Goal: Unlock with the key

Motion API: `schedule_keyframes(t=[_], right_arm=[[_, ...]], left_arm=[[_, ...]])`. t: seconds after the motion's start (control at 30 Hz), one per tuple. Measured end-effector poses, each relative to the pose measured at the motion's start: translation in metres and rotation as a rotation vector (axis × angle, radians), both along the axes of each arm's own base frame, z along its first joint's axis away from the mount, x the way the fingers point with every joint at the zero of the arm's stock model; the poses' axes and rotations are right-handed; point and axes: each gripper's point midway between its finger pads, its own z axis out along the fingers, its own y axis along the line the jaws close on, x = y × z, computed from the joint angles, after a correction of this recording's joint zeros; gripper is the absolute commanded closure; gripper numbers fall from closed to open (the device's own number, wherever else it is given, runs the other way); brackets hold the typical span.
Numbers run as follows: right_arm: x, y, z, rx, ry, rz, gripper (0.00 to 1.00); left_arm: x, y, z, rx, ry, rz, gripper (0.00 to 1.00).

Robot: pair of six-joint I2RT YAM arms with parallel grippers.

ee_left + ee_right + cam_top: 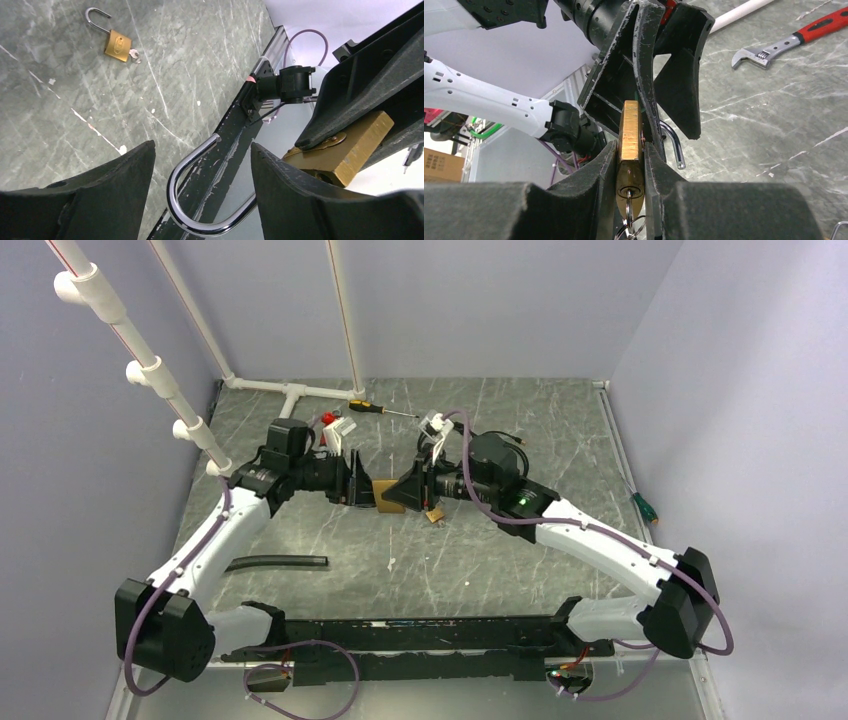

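Observation:
My right gripper lowers the brass padlock onto the bare tabletop (391, 527) beside the second small padlock next and releases it there, since its chrome shackle stands open.
A brass padlock (386, 492) is held above the table between my two grippers. My right gripper (408, 490) is shut on its body (630, 135), one finger on each flat face. A key (628, 210) with a wire ring sits in the keyhole facing the right wrist camera. The chrome shackle (172, 195) is open, one end free. It lies between the fingers of my left gripper (202, 146), which is open and not pressing on it. The padlock body also shows in the left wrist view (350, 150), and the left gripper in the top view (356, 485).
A second small brass padlock (117, 45) lies on the table with its shackle open and a key in it; it also shows in the top view (435, 512). A yellow-handled screwdriver (365, 406), a red-handled wrench (774, 47), a green screwdriver (643, 508) and a black hose (280, 562) lie around.

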Motion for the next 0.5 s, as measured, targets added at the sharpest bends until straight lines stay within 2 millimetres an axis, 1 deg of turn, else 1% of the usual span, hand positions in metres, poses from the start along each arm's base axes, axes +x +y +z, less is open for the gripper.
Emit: schedule_keyframes(t=[0.27,0.33,0.37,0.4,0.5], right_arm=[[-0.003,-0.005,0.002,-0.008,0.003,-0.008,1.00],[-0.005,-0.005,0.003,-0.004,0.003,0.006,1.00],[-0.006,-0.005,0.003,-0.002,0.005,0.010,1.00],[-0.007,-0.005,0.004,0.000,0.007,0.017,1.00],[-0.009,-0.005,0.006,0.009,0.011,0.029,1.00]], left_arm=[[-0.001,-0.002,-0.005,-0.003,0.052,-0.003,0.21],[-0.002,-0.001,-0.008,0.004,0.067,0.000,0.16],[-0.002,-0.001,-0.010,0.009,0.074,0.003,0.10],[-0.003,0.000,-0.011,0.014,0.080,0.005,0.08],[-0.002,0.003,-0.016,0.039,0.092,0.024,0.08]])
